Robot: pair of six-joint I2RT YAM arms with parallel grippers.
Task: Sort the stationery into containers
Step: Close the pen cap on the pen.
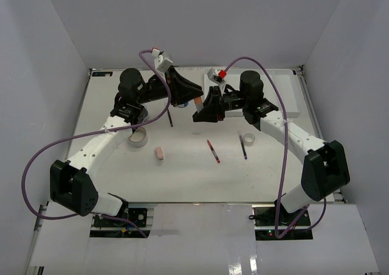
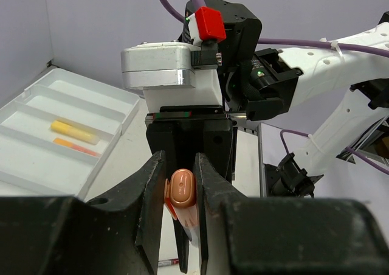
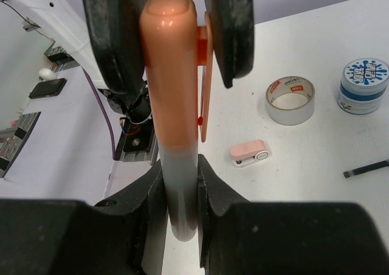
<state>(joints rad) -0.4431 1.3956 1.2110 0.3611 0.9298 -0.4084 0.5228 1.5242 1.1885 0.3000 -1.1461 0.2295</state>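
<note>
The robot's right gripper should next move toward the white divided tray (image 2: 36,135), turn to point down, and lower into the tray's section beside the yellow marker (image 2: 74,131), because markers already lie there.
An orange-capped marker (image 1: 198,100) with a grey barrel is held above the table's far middle between both grippers. My left gripper (image 2: 180,165) is shut on its orange cap (image 2: 182,188). My right gripper (image 3: 180,171) is shut on its grey barrel (image 3: 180,190). The white divided tray (image 2: 36,135) lies at the far right (image 1: 290,95) and holds a yellow marker (image 2: 74,131) and a thin orange one (image 2: 76,147). On the table lie a tape roll (image 1: 138,137), a smaller tape roll (image 1: 248,139), a pink stapler (image 1: 159,154), a red pen (image 1: 213,151) and a black pen (image 1: 243,147).
The right wrist view shows a tape roll (image 3: 290,100), a blue-lidded jar (image 3: 363,85), the stapler (image 3: 249,153) and a black pen (image 3: 366,168). Another black pen (image 1: 171,118) lies under the left arm. White walls enclose the table on three sides.
</note>
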